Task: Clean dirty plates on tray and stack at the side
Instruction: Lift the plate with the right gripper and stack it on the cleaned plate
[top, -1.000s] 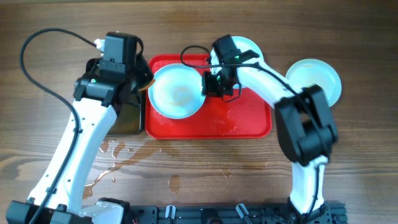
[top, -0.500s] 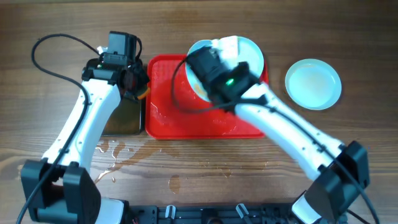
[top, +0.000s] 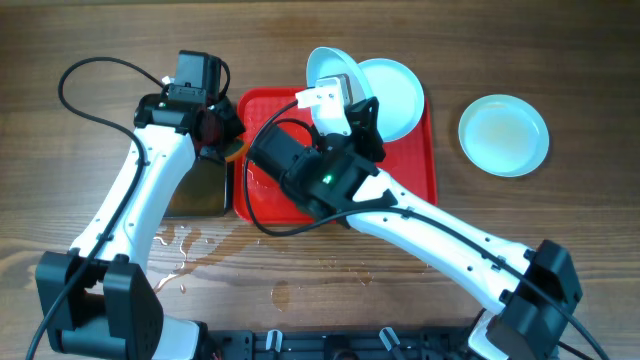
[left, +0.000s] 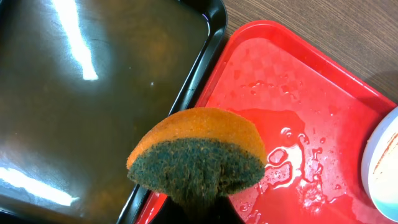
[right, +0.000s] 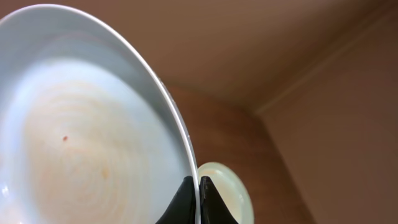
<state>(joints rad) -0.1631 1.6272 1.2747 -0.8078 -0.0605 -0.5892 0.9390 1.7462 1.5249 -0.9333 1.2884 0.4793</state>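
I should move my right gripper to the right in the overhead view next, then down to release on top of the third plate (top: 504, 136) (right: 229, 194), because it is clear of the tray.
The red tray (top: 405, 190) lies mid-table, wet with water. My right gripper (top: 343, 98) is shut on the rim of a pale plate (top: 328, 64) and holds it tilted on edge above the tray's back. In the right wrist view this plate (right: 87, 137) shows faint brown-orange smears on its face, left of the jaws (right: 199, 190). A second plate (top: 395, 95) rests at the tray's back right. A third plate (top: 503, 135) lies on the table to the right. My left gripper (top: 222, 135) is shut on an orange and green sponge (left: 199, 152) over the tray's left edge (left: 298, 112).
A black tray (top: 197, 190) of brownish water (left: 93, 93) lies left of the red tray. Water is spilled on the wooden table (top: 190, 250) at front left. My right arm (top: 430, 235) crosses over the red tray's front.
My right gripper has lifted the plate off the tray and tipped it up on edge toward the back. My left gripper has moved down at the tray's left edge with the sponge.
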